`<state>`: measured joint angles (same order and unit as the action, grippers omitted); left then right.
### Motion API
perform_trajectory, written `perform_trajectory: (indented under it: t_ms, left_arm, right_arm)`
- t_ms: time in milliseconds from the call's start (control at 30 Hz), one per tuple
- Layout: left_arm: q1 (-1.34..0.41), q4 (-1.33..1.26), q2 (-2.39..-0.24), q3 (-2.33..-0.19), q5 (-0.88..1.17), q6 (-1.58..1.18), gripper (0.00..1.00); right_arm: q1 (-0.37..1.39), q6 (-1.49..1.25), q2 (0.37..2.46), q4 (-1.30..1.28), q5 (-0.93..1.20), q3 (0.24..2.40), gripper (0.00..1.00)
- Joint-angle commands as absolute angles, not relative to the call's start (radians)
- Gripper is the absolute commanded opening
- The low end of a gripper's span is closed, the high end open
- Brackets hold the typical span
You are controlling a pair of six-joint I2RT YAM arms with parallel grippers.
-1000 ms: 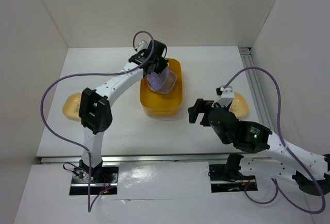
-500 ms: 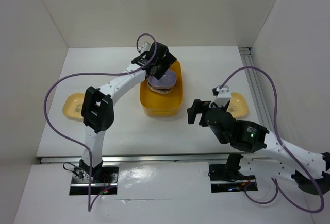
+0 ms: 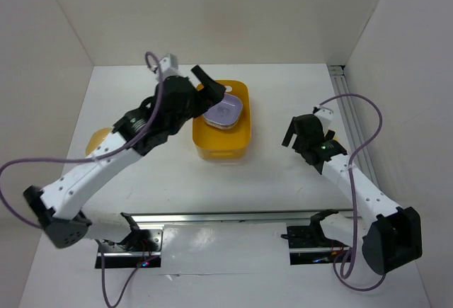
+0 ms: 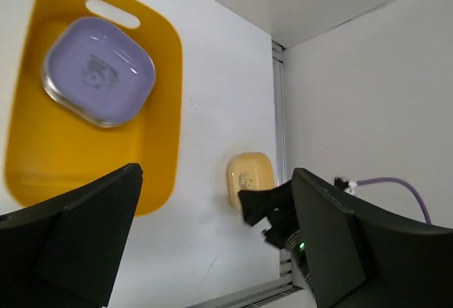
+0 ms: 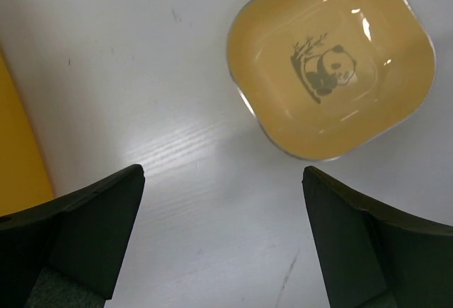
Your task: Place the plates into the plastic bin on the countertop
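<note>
The panda plate's bin-side rim slants below, toward the right in the right wrist view, so my right gripper must next go down and turn to straddle it.
The yellow-orange plastic bin [image 3: 221, 137] [image 4: 159, 110] stands mid-countertop with a lavender plate [image 3: 224, 112] [image 4: 99, 71] lying flat inside it. My left gripper [image 3: 211, 86] [image 4: 216, 180] hovers open above the bin's left rim, empty. A yellow-orange plate with a panda print [image 5: 330, 64] [image 4: 249, 175] lies on the countertop to the right. My right gripper [image 3: 294, 134] [image 5: 223, 173] hangs open just short of that plate and hides it from the top view. Another yellow plate [image 3: 94, 144] shows at the left, half under my left arm.
White walls enclose the countertop [image 3: 283, 95] on three sides. A metal rail [image 3: 347, 103] runs along the right edge. My right gripper's black fingers [image 4: 265, 205] show in the left wrist view beside the panda plate.
My left gripper has opened and let the lavender plate drop flat into the bin, then drawn back to the left. The right arm has swung right, over the panda plate.
</note>
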<state>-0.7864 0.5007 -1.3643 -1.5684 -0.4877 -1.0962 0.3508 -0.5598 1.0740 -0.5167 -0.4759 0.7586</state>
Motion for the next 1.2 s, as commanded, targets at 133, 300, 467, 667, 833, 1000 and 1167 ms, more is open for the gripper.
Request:
perform_trajectory:
  t_ms: [133, 300, 467, 667, 833, 1000, 1167]
  left_arm:
    - [-0.837, 0.666, -1.018, -1.237, -0.531, -0.983, 1.0]
    - [-0.838, 0.784, -0.897, -1.141, -0.531, -0.983, 1.0]
    - [-0.838, 0.856, -0.864, -1.109, -0.489, -0.924, 1.0]
    - [-0.838, 0.923, -0.792, -1.088, -0.541, -0.923, 1.0]
    - [-0.838, 0.986, -0.729, -1.097, -0.581, -0.904, 1.0]
    - [-0.838, 1.029, -0.664, -1.057, -0.638, -0.881, 1.0]
    - [-0.838, 0.976, -0.566, -1.003, -0.611, -0.861, 1.0]
  right_arm:
    - [0.241, -0.454, 1.103, -0.351, -0.334, 0.756, 1.0]
    - [0.193, -0.454, 1.196, -0.328, -0.305, 0.738, 1.0]
    - [0.172, -0.463, 1.327, -0.298, -0.333, 0.738, 0.99]
    - [0.153, -0.463, 1.416, -0.253, -0.333, 0.72, 0.92]
    - [0.153, -0.495, 1.446, -0.183, -0.307, 0.655, 0.73]
    - [0.153, -0.506, 1.476, -0.192, -0.287, 0.666, 0.59]
    - [0.153, -0.515, 1.486, -0.212, -0.298, 0.675, 0.44]
